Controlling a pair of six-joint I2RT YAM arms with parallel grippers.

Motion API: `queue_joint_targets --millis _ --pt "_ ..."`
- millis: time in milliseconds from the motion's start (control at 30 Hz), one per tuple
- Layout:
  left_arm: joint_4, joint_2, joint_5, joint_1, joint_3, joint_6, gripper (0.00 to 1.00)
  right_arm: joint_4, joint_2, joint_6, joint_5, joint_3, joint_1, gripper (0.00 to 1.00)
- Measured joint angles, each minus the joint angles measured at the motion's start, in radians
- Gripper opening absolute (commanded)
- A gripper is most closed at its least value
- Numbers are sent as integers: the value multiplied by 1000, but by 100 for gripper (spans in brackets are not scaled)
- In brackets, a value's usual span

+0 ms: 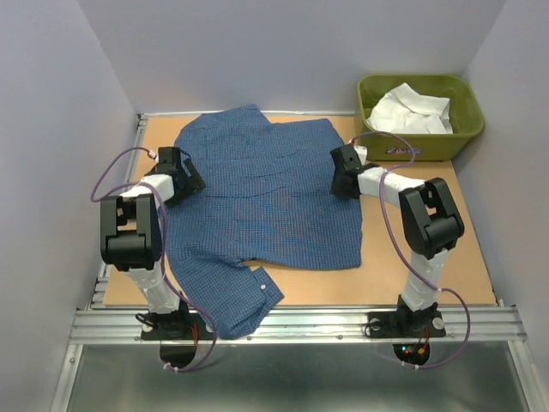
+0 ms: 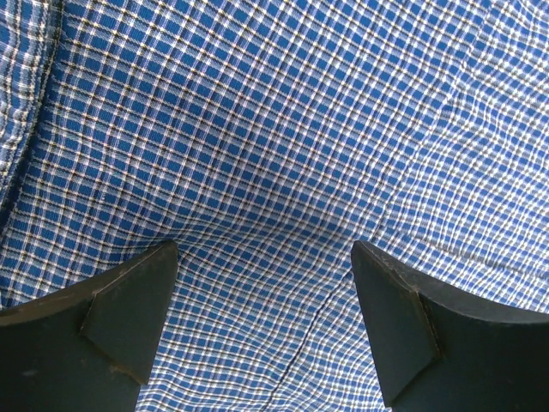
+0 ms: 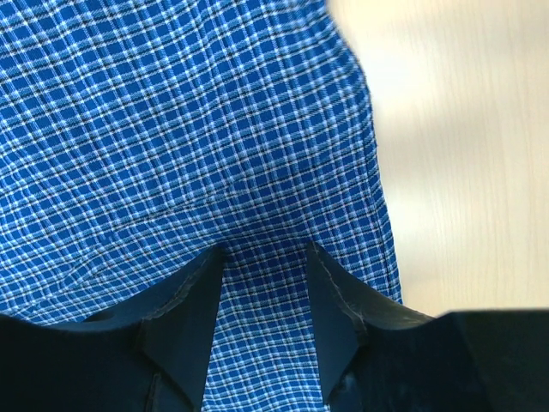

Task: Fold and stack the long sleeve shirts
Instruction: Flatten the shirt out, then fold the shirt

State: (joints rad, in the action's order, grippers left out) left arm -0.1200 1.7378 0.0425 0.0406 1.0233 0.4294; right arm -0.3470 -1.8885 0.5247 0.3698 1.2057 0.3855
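Next, my left gripper needs to draw back along the shirt to its side edge beside the trailing sleeve, since only flat cloth lies between the open fingers here.
The blue check shirt lies spread flat across the wooden table, with one sleeve trailing toward the front edge. My left gripper rests on the shirt's left edge. In the left wrist view its jaws are wide open with flat check cloth under them. My right gripper is at the shirt's right edge. In the right wrist view it is about half open, tips pressing on the cloth, which lies flat between the fingers. The white shirt lies crumpled in the tub.
The olive-green tub stands at the back right corner. Bare wooden table shows to the right of the shirt and in the right wrist view. Grey walls close in the back and sides. A metal rail runs along the front edge.
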Motion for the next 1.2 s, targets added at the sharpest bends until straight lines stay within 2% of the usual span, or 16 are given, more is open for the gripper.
queue_joint_targets --millis 233,433,567,700,800,1000,1200 --pt "-2 95 -35 7 124 -1 94 17 -114 -76 -3 158 -34 51" --pt "-28 53 -60 7 120 6 94 -2 -81 -129 -66 166 -36 63" --pt "-55 -160 -60 7 30 22 94 0 60 -129 -110 107 -20 64" --pt "-58 -409 -62 7 -100 36 92 8 277 -97 -170 -32 5 65" --pt "-53 -514 -72 6 -208 48 89 11 396 -54 -217 -150 14 65" --pt "-94 -506 -100 5 -396 82 71 -13 423 -10 -255 -278 14 65" --pt "-111 -457 -85 5 -421 104 61 -13 376 19 -234 -305 14 63"
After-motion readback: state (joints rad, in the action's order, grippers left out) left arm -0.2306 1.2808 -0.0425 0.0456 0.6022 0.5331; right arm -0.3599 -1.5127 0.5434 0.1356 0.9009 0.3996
